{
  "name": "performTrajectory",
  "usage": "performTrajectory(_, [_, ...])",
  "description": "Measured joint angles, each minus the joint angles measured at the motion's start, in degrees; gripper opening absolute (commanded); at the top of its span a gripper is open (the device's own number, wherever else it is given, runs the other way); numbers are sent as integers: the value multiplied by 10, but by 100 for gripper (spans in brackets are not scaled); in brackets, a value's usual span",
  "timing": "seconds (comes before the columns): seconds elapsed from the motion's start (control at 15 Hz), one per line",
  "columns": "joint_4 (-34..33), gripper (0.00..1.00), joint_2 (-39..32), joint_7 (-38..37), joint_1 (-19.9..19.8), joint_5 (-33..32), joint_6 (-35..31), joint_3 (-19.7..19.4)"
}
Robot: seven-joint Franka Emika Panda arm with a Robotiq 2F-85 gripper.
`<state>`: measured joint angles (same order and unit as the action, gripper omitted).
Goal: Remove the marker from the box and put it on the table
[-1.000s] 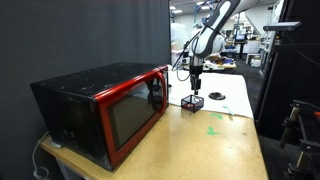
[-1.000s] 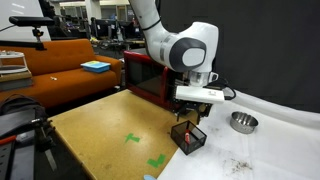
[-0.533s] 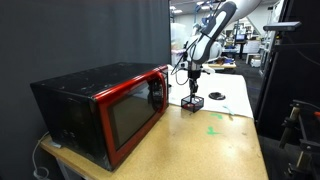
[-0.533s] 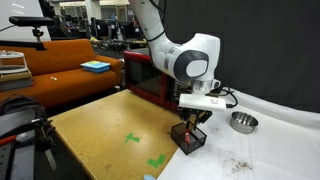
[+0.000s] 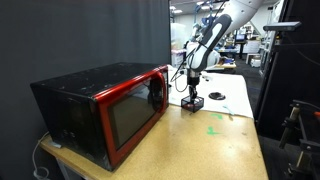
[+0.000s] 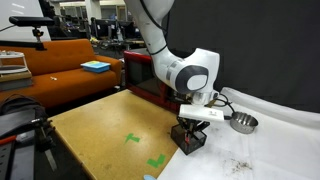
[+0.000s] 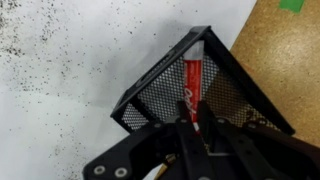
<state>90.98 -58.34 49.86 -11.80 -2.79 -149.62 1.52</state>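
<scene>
The tan top by the green tape is empty, so I need to raise my gripper clear of the box [image 6: 190, 138], then lower it there and release the marker.
The box [image 7: 150, 103] is a small black wire-mesh basket standing well in on the table [image 5: 222, 145], partly on a white sheet. The red marker [image 7: 193, 72] leans upright inside it. My gripper [image 7: 194, 108] reaches down into the box, and its two dark fingers are pressed against the marker's lower part, shut on it. In both exterior views the arm stands over the box [image 5: 192, 102] [image 6: 190, 138] with the gripper [image 5: 192, 94] [image 6: 193, 126] sunk into its top; the marker's red body shows through the mesh.
A big black microwave [image 5: 100, 110] with a red front takes up one side of the table. A white sheet [image 6: 275, 150] carries a metal bowl [image 6: 242, 122]. Green tape marks [image 6: 133, 139] lie on the tan top. A dark curtain stands behind.
The arm has come down from above the box until the gripper is inside it. The jaws went from wide apart to closed on the marker.
</scene>
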Motion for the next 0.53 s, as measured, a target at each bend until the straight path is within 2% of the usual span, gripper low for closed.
performTrajectory(0.13, [-11, 25, -14, 0, -2, 0, 6, 0])
performTrajectory(0.2, [-18, 31, -19, 0, -3, 0, 11, 0])
performTrajectory(0.27, [-23, 31, -25, 0, -4, 0, 16, 0])
performTrajectory(0.33, [-28, 27, -29, 0, -4, 0, 20, 0])
performTrajectory(0.4, [-33, 8, -33, 0, -5, 0, 24, 0])
performTrajectory(0.53, [-44, 1, -42, 0, -4, 0, 35, 0])
